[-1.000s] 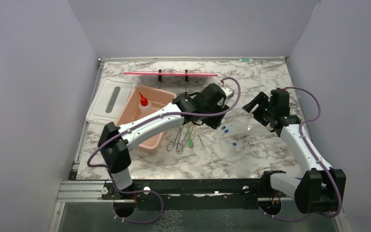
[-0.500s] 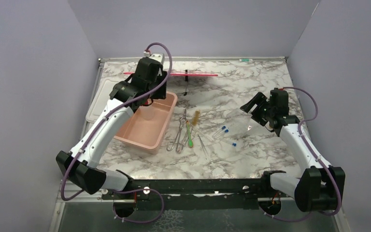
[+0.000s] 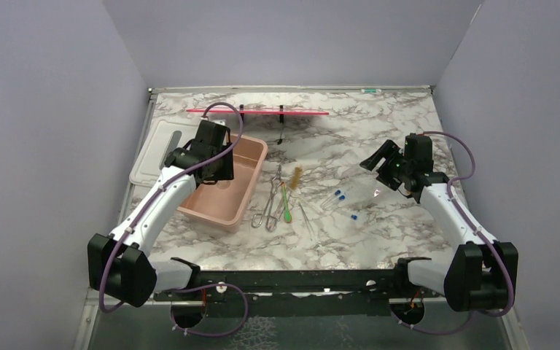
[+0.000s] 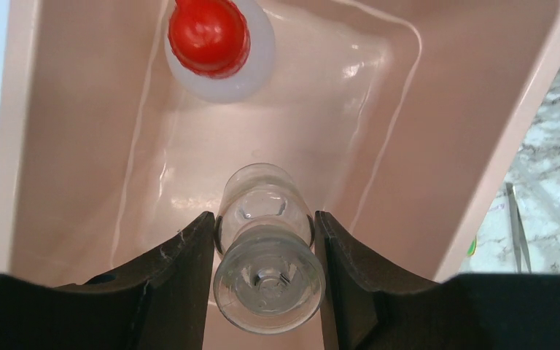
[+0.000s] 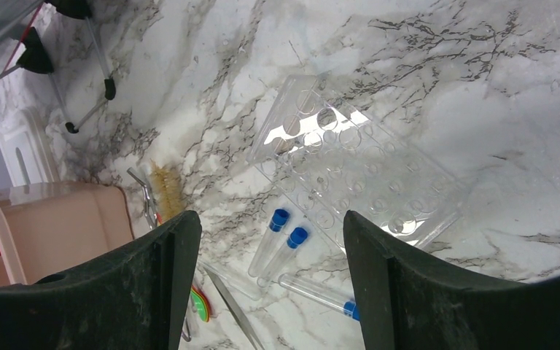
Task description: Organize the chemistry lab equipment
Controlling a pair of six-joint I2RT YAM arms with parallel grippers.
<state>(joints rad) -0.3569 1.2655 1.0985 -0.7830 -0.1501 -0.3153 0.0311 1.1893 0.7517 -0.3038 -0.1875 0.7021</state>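
Note:
My left gripper lowers and turns next, shifting toward the tub's side by the white lid, onto the tub's bottom [image 4: 203, 159] beside the squeeze bottle, as that part is bare.
My left gripper [image 4: 264, 233] is shut on a clear glass vial [image 4: 266, 255] and holds it over the pink tub [image 4: 474, 109], near the clear squeeze bottle with the red nozzle [image 4: 208, 33]. In the top view the left gripper [image 3: 215, 164] is over the tub [image 3: 219, 211]. Metal tongs [image 3: 268, 208], a green-handled tool [image 3: 286, 209], a small brush [image 3: 294, 177] and a thin rod [image 3: 307, 219] lie mid-table. My right gripper [image 5: 270, 226] is open and empty above three blue-capped tubes [image 5: 281, 244]. It also shows in the top view [image 3: 379, 162].
A clear plastic tube rack [image 5: 350, 168] lies flat beside the tubes. A white lid [image 3: 162, 149] lies left of the tub. A red strip on two black stands [image 3: 262, 111] runs along the back. Purple walls close in three sides.
My left arm has swung from mid-table to over the tub with the vial. The right gripper has barely moved.

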